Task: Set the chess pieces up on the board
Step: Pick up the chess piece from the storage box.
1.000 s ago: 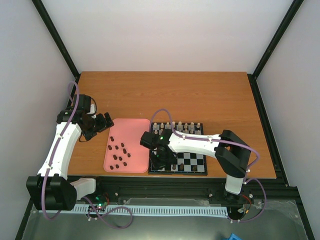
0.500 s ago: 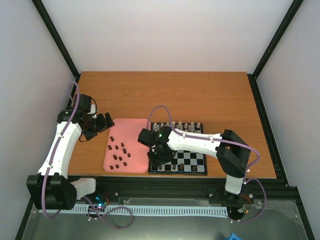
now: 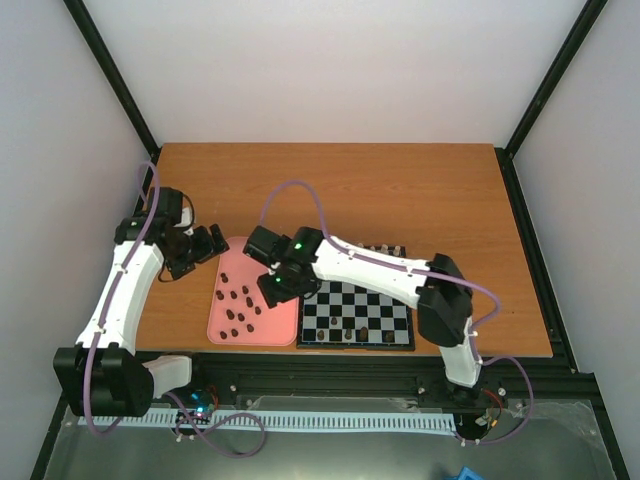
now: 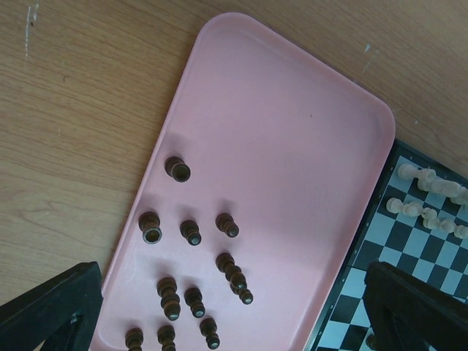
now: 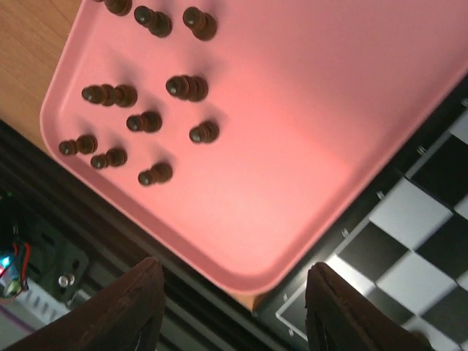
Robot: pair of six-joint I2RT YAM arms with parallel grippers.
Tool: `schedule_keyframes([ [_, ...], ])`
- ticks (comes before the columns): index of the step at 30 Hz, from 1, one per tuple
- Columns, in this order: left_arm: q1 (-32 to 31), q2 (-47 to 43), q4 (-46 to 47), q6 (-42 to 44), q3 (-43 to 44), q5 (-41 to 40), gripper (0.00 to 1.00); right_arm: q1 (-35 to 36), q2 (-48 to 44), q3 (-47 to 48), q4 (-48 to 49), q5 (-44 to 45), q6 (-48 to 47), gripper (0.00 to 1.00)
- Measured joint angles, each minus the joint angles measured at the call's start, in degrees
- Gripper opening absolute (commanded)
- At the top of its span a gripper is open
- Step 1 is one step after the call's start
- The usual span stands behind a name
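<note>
The tall dark piece (image 3: 248,301) (image 5: 188,88) is on the board side of the group of dark pieces, so I will next lower my hovering, empty right gripper to the left in the top view and close its fingers around the piece.
Several dark chess pieces (image 3: 237,305) lie on the pink tray (image 3: 262,258); they also show in the left wrist view (image 4: 191,230) and the right wrist view (image 5: 189,87). The board (image 3: 372,300) lies right of the tray, with a few dark pieces (image 3: 348,333) on its near row. My right gripper (image 3: 272,290) hovers open and empty over the tray's near right part (image 5: 234,274), its fingers (image 5: 126,307) wide apart. My left gripper (image 3: 205,243) is open and empty just left of the tray's far corner (image 4: 232,300).
Cream-white pieces (image 4: 423,196) stand on the board's far rows, mostly hidden under the right arm in the top view. The tray's near right corner meets the board's rim (image 5: 344,241) at the table's front edge. The black frame rail (image 3: 330,375) runs along the front.
My right gripper has moved left and away from me, from over the board's near left squares to over the tray's right side. The left arm has not moved.
</note>
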Motion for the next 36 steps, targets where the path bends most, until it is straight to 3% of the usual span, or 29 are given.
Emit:
schedule_keyframes([
  [17,1.8,4.1,-2.9,-5.8,14.4,-10.3,1.0,-4.4,17.0,13.0,7.4,-7.6,-5.3,0.54],
  [36,3.2,8.3,-3.8,-10.0,15.3,-14.0,1.0,-3.3,26.4,21.2,5.4,-12.4,-7.6,0.47],
])
